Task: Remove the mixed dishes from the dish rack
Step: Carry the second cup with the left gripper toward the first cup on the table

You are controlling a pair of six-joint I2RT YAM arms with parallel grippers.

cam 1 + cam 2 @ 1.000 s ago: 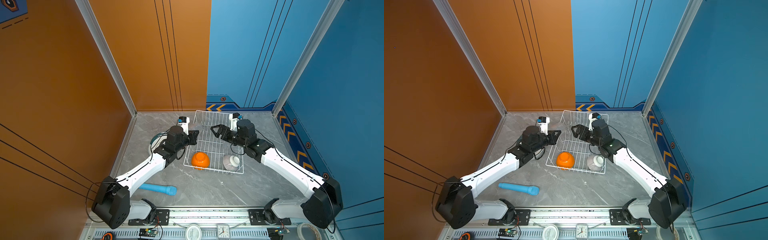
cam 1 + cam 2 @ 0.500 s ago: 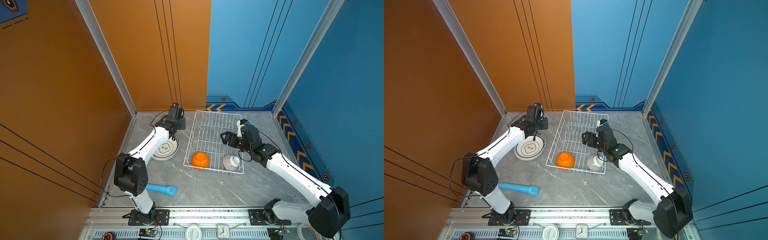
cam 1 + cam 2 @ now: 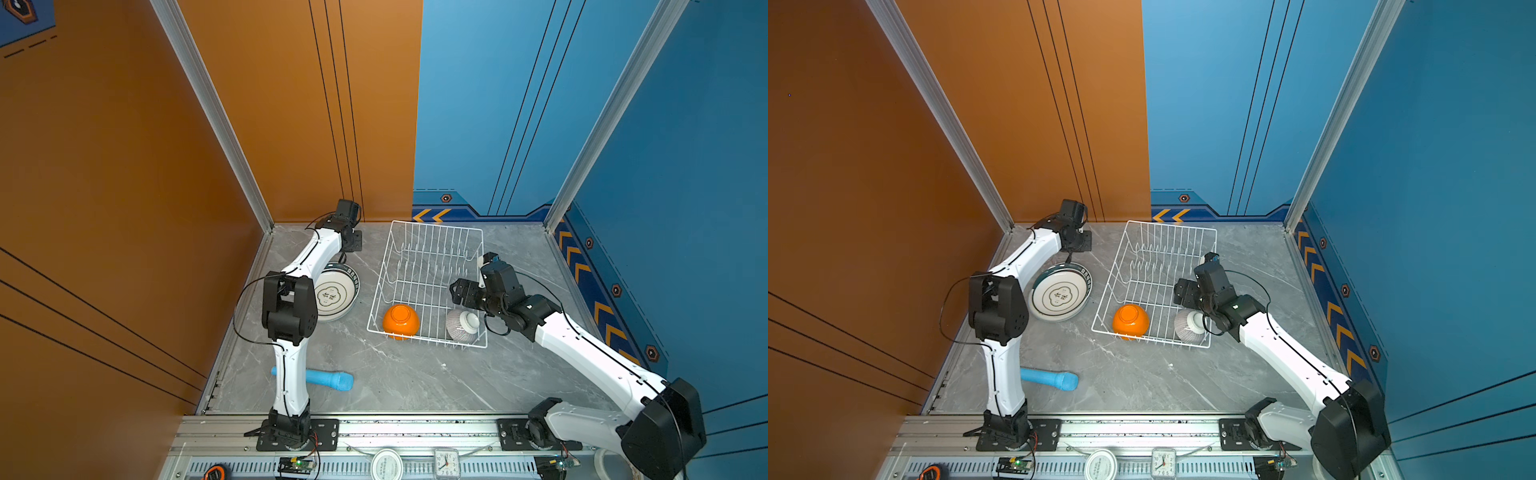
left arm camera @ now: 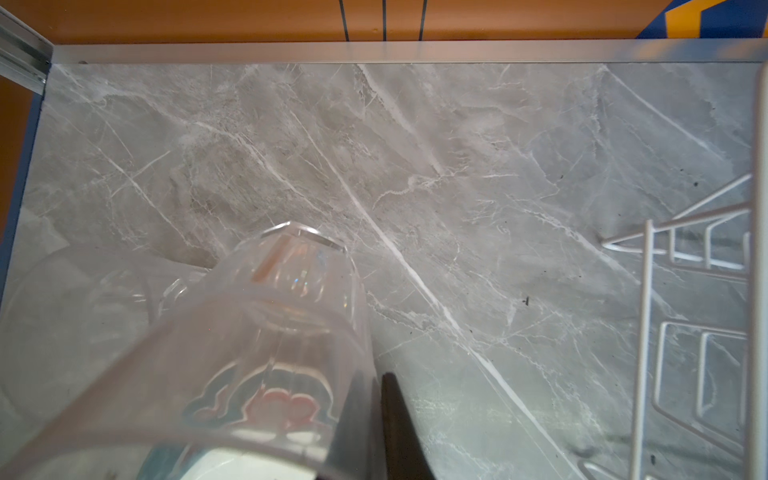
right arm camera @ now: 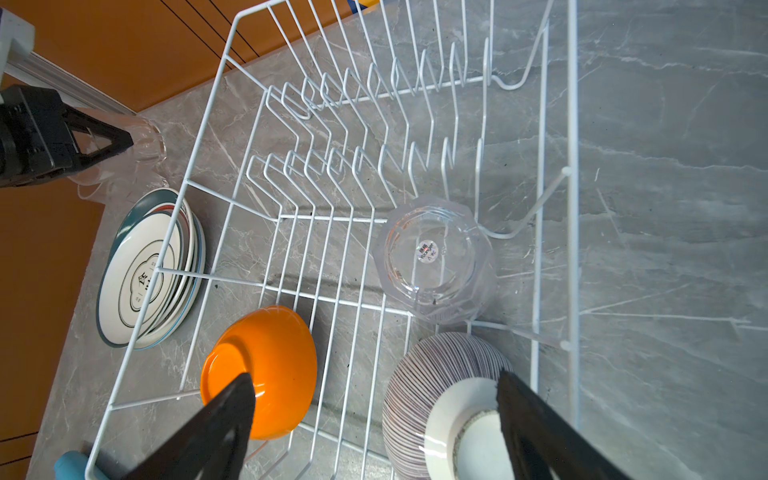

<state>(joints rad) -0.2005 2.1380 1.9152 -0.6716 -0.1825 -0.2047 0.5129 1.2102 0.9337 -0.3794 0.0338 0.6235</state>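
The tumbler comes down onto the bare tabletop [image 4: 342, 286] beside the other clear glass next, and my left gripper releases the tumbler's side there, since that free spot lies below.
The white wire dish rack [image 3: 382, 266] [image 3: 1109, 274] holds an upturned orange bowl [image 3: 400, 321] [image 5: 266, 370], a grey-striped bowl [image 3: 463, 326] [image 5: 436, 399] and an upside-down clear tumbler [image 5: 434, 259]. Patterned plates [image 3: 334, 295] [image 5: 149, 266] lie stacked on the table left of the rack. My left gripper [image 3: 353, 245] [image 4: 374, 382] is near the back-left corner, shut on the wall of a clear glass tumbler [image 4: 266, 332] [image 5: 145, 141]. My right gripper [image 3: 457, 291] [image 5: 374, 376] hangs open over the rack's near right part, above the gap between the two bowls.
Another clear glass [image 4: 124, 291] sits on the table beside the held one. A light-blue cylinder [image 3: 324, 379] [image 3: 1054, 379] lies near the front left. The orange wall and its metal edge [image 4: 374, 52] run close behind the left gripper.
The left arm has swung from the rack's left rim to the back-left corner, uncovering the plate stack. The right gripper has moved from the rack's back towards its near right part.
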